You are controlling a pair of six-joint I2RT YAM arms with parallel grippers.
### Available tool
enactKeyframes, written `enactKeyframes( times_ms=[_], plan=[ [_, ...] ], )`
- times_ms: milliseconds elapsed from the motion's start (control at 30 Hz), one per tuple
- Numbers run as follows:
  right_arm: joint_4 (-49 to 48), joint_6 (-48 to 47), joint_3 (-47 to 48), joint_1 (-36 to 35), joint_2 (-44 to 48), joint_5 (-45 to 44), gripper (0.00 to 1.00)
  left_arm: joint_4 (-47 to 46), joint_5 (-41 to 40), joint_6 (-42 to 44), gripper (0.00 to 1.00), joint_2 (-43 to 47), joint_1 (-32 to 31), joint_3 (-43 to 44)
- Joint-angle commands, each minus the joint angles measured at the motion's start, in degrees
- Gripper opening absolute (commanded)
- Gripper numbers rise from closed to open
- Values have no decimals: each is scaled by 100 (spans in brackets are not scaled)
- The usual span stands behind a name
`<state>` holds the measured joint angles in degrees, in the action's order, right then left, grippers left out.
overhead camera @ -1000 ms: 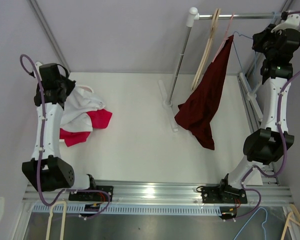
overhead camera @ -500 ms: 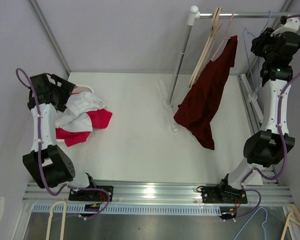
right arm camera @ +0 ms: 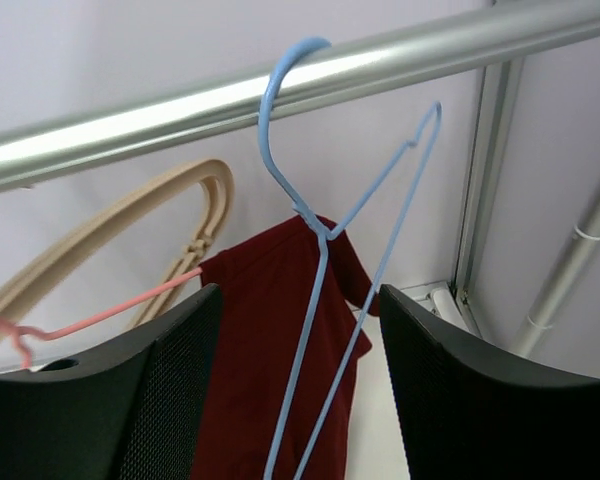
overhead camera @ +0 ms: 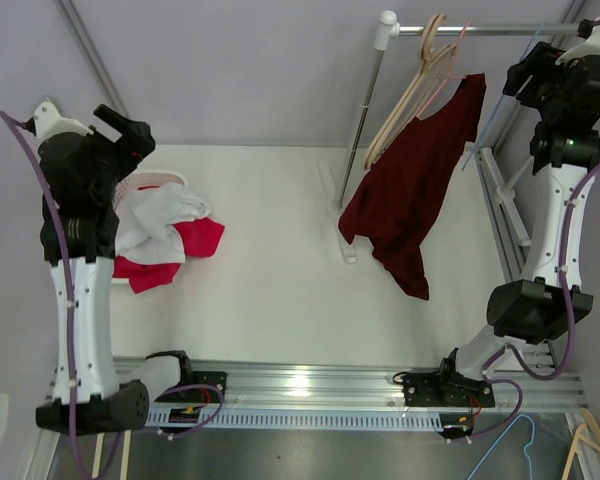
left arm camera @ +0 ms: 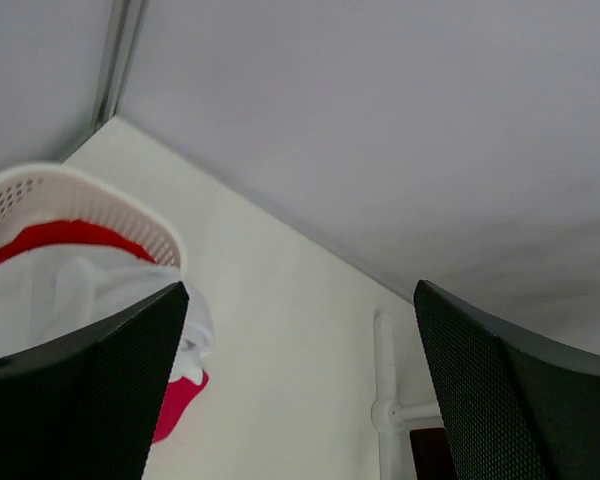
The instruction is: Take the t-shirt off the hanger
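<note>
The robot's right gripper needs to move along the bar next, to the left in the top view, and close on the pink hanger's neck (overhead camera: 458, 46), which carries the t-shirt (overhead camera: 410, 185).
A dark red t-shirt (overhead camera: 410, 185) hangs by one shoulder from a pink hanger (overhead camera: 442, 78) on the rail and trails down to the table. The right wrist view shows the t-shirt (right arm camera: 260, 370), the pink hanger (right arm camera: 110, 312) and an empty blue wire hanger (right arm camera: 320, 250) hooked on the rail. My right gripper (right arm camera: 300, 295) is open; the blue hanger's wires run between its fingers without being pinched. From above, the right gripper (overhead camera: 528, 75) sits high by the rail's right end. My left gripper (overhead camera: 128, 128) is raised above the basket, open and empty, and the left wrist view shows it (left arm camera: 300, 290) wide apart.
A white basket (left arm camera: 80, 195) with white and red clothes (overhead camera: 165, 230) stands at the left. Beige hangers (overhead camera: 410, 85) hang on the metal rail (overhead camera: 480, 30), held by a pole (overhead camera: 365, 110) on a white foot. Spare hangers (overhead camera: 585, 445) lie below the front rail.
Both grippers have gone from shut to open. The left arm has lifted up off the clothes pile. The right gripper has let go by the blue hanger, and the t-shirt still hangs in much the same place.
</note>
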<state>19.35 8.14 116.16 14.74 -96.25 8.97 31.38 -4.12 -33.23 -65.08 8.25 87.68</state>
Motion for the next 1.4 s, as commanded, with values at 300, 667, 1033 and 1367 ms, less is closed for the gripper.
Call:
enactKeyframes(
  times_ms=[300,667,1033,1367],
  plan=[
    [1631,583,960,-787,556,455,66,-1388,400,1565,100,1033,-2169,-585],
    [2169,592,1928,-1457,-385,333,61,-922,1036,2076,100,-496,-3751,82],
    [2301,373,2192,-2133,-834,-694,61,-1142,1080,1979,100,-1077,-4358,294],
    [2345,127,2174,-2511,-764,-1977,59,-1222,1001,2014,99,-980,-4393,153]
  ],
)
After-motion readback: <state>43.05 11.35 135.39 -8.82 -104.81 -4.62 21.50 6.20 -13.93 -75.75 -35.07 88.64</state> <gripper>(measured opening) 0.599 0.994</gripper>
